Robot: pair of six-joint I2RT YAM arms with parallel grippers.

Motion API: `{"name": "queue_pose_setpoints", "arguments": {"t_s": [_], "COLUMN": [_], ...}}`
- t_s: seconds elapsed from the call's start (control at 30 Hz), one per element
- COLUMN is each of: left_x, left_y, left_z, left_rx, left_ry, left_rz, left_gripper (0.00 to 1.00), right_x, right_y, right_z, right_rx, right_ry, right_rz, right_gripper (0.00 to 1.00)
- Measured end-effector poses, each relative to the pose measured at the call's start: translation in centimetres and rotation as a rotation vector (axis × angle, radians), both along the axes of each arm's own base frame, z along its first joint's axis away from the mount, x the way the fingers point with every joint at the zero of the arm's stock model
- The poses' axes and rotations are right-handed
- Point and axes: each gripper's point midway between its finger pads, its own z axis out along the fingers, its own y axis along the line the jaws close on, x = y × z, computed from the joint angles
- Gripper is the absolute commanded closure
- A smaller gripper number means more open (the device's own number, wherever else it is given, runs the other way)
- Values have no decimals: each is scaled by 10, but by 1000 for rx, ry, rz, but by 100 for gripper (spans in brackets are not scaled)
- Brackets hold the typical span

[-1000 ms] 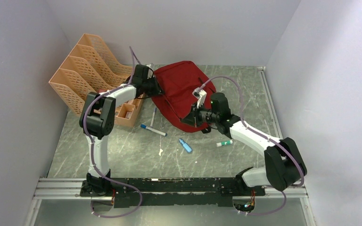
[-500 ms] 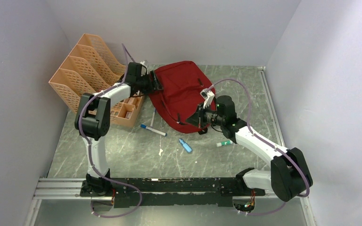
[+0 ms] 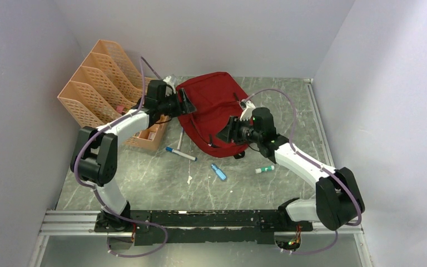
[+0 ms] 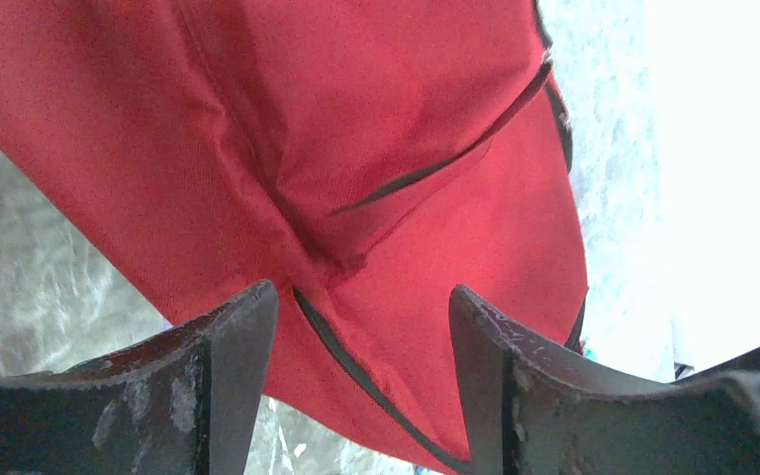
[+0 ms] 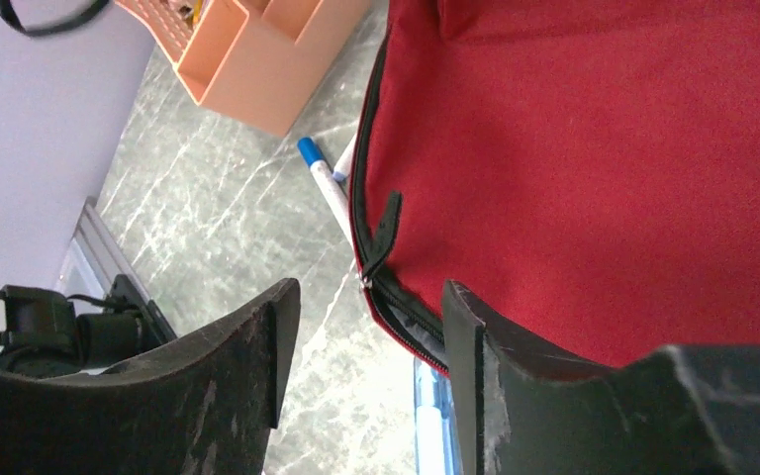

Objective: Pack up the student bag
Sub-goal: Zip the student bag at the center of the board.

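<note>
My right gripper needs to go down and to the left in the top view, onto the bag's near edge (image 3: 213, 145) (image 5: 390, 289). The zipper pull lies there, beyond my fingers.
The student bag (image 3: 214, 103) is a dark-red backpack lying flat at the back middle of the table. My left gripper (image 3: 189, 105) is at its left edge, and in the left wrist view this gripper (image 4: 361, 292) is open with red fabric (image 4: 356, 119) and a black zipper line beyond the gap. My right gripper (image 3: 226, 132) is at the bag's near edge. In the right wrist view it (image 5: 368, 287) is open, with nothing between the fingers. The zipper pull (image 5: 384, 233) and a slightly open zipper on the bag (image 5: 604, 148) lie just ahead.
An orange file rack (image 3: 97, 78) and a small orange organizer (image 3: 150, 133) stand at the back left. A blue-capped marker (image 3: 180, 153), a blue tube (image 3: 218, 172), a green-capped item (image 3: 265, 169) and a white scrap (image 3: 189, 179) lie on the table before the bag.
Both grippers have opened and let go of the bag. The left arm has swung left and higher; the right gripper has shifted slightly back along the bag's near edge.
</note>
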Motion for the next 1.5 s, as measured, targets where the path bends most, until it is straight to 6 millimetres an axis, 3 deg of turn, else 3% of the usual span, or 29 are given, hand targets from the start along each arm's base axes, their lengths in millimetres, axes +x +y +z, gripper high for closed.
{"name": "queue_pose_setpoints", "arguments": {"t_s": [0.2, 0.73, 0.97, 1.5], "left_x": [-16, -20, -20, -20], "left_y": [0, 1, 1, 1], "left_z": [-24, -29, -25, -26], "left_rx": [5, 3, -1, 0], "left_ry": [66, 83, 73, 75], "left_rz": [2, 8, 8, 8], "left_gripper": [32, 32, 32, 33], "right_x": [10, 29, 26, 21], "right_y": [10, 33, 38, 49], "right_z": [10, -27, -42, -48], "right_rx": [-5, -121, -131, -108], "right_ry": [0, 85, 123, 152], "right_rz": [-28, -22, 6, 64], "right_gripper": [33, 37, 43, 55]}}
